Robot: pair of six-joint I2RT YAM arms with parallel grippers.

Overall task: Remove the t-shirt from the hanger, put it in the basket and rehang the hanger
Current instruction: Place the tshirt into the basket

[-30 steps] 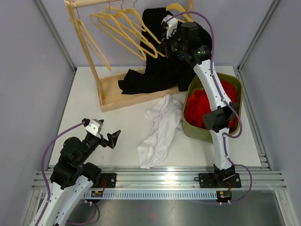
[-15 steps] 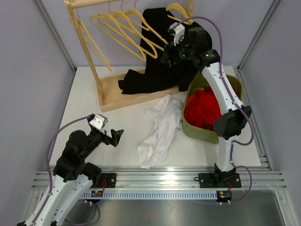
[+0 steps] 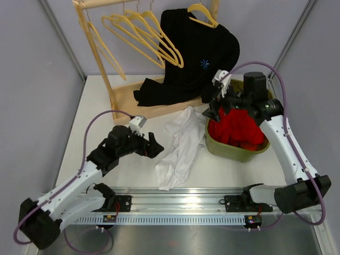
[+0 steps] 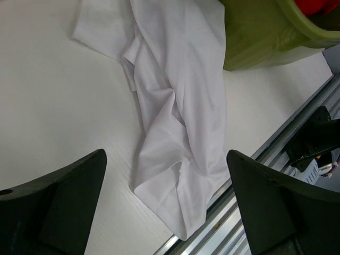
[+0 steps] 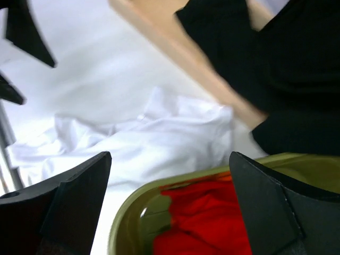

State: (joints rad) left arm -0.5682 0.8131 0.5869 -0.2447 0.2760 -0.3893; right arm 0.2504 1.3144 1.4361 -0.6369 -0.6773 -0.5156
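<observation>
My left gripper moves to the right in the top view and down onto the white shirt's middle folds next, since their raised top gives cloth to pinch.
A black t-shirt (image 3: 196, 58) hangs on a yellow hanger (image 3: 201, 13) at the right end of the wooden rack, its lower part trailing onto the rack base; the right wrist view shows this t-shirt (image 5: 297, 69) at the upper right. My right gripper (image 3: 213, 111) hovers open and empty by the left rim of the green bin, near the shirt's lower end. In its own view the right gripper (image 5: 170, 156) has nothing between the fingers. My left gripper (image 3: 154, 146) is open and empty beside a white shirt (image 3: 180, 149) on the table, its jaws (image 4: 166, 154) spread over the cloth (image 4: 175, 106).
Several empty yellow hangers (image 3: 143, 32) hang on the wooden rack (image 3: 101, 58). A green bin (image 3: 234, 151) with red cloth (image 3: 239, 125) stands right of the white shirt. The metal rail (image 4: 297, 122) runs along the table's near edge.
My right gripper opened, let go of the black t-shirt and swung down from the rack to the bin's rim. My left arm reached forward and right toward the white shirt.
</observation>
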